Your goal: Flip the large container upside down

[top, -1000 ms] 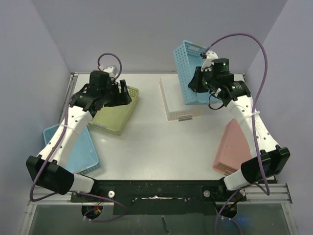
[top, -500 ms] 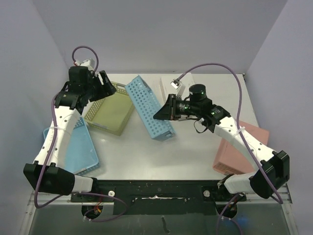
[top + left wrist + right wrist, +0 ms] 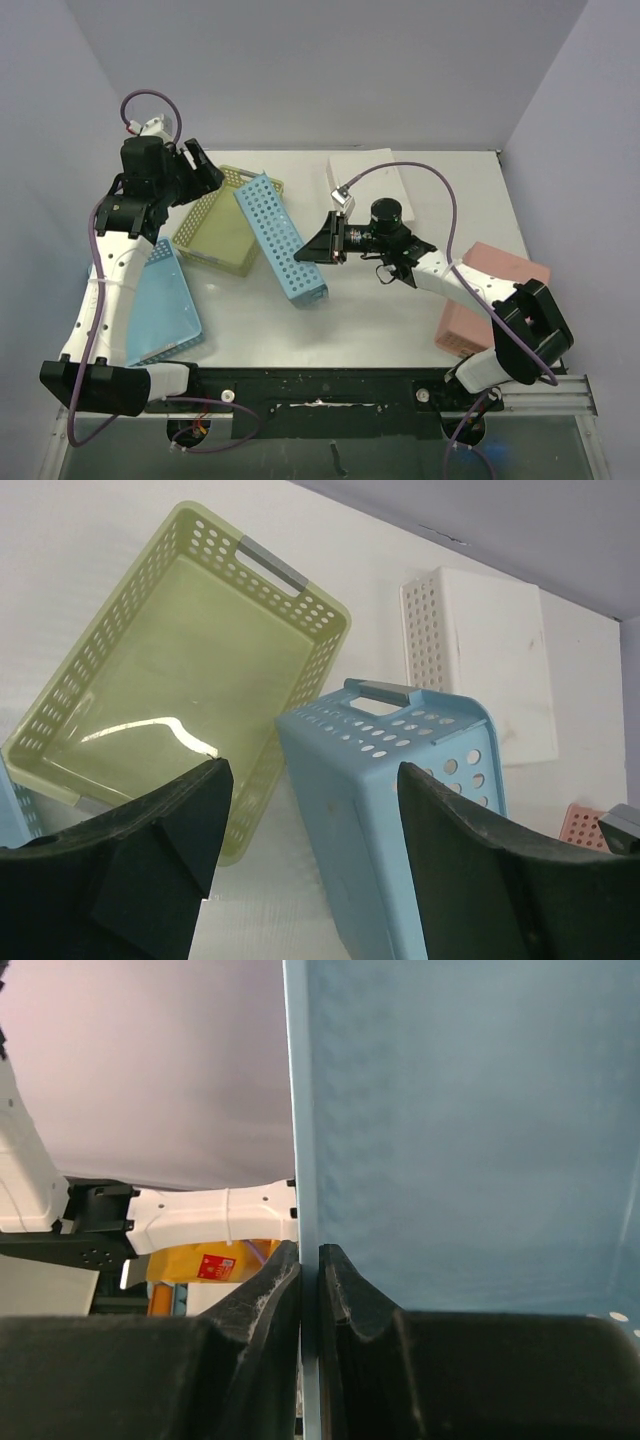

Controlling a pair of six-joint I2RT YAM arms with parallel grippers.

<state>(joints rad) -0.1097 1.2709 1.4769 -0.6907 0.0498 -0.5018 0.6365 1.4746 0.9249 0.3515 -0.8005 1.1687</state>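
My right gripper is above a spot on the open tabletop that is clear of other baskets, so it will move down, back and toward the pink basket and release the blue basket (image 3: pixel 278 236) there.
The large container is a blue perforated basket (image 3: pixel 278 236), held on its side in the air above the middle of the table, beside the green basket (image 3: pixel 222 222). My right gripper (image 3: pixel 326 243) is shut on the basket's thin wall from the right; in the right wrist view the fingers (image 3: pixel 270 1290) pinch the blue wall (image 3: pixel 470 1130). My left gripper (image 3: pixel 206 170) is open and empty, raised over the green basket's far end. In the left wrist view the blue basket (image 3: pixel 400 790) shows between the open fingers (image 3: pixel 190 810), with its handle end up.
A white basket (image 3: pixel 372 190) lies upside down at the back centre. A pink basket (image 3: pixel 488 300) lies upside down at the right front. A light blue tray (image 3: pixel 165 300) sits at the left front. Purple walls close in the back and sides.
My right arm has swung the blue basket from the back right down and left to the table's middle, tipping it over. My left arm has pulled back toward the far left corner.
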